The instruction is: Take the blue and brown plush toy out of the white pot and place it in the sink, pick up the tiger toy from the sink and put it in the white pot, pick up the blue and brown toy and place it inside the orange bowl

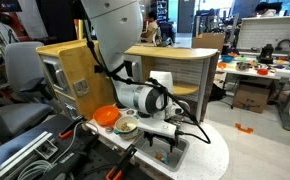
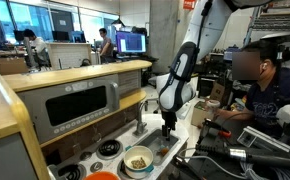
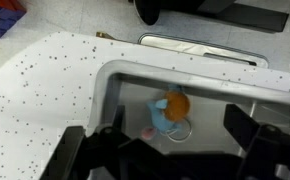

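Observation:
The blue and brown plush toy [image 3: 171, 107] lies below my gripper beside the drain ring, so my open gripper should next go down into the grey sink [image 3: 213, 118] with its fingers around the toy.
The blue and brown plush toy [image 3: 167, 110] lies on the floor of the grey sink [image 3: 213, 118] beside the drain ring. My gripper [image 3: 175, 137] is open just above it, with one dark finger on each side of the toy and not touching it. In both exterior views the gripper [image 1: 167, 143] [image 2: 168, 128] points down into the sink [image 2: 175, 146]. The white pot [image 2: 138, 160] [image 1: 127, 125] holds a yellowish toy, seemingly the tiger toy [image 2: 138, 157]. The orange bowl [image 1: 105, 115] stands right beside the pot and looks empty.
The sink sits in a white speckled counter [image 3: 45, 90] [image 1: 210, 150]. A toy oven and wooden cabinet [image 2: 80, 105] stand behind it. Black cables and gear [image 1: 45, 155] lie around the counter. A person [image 2: 260, 90] sits close by.

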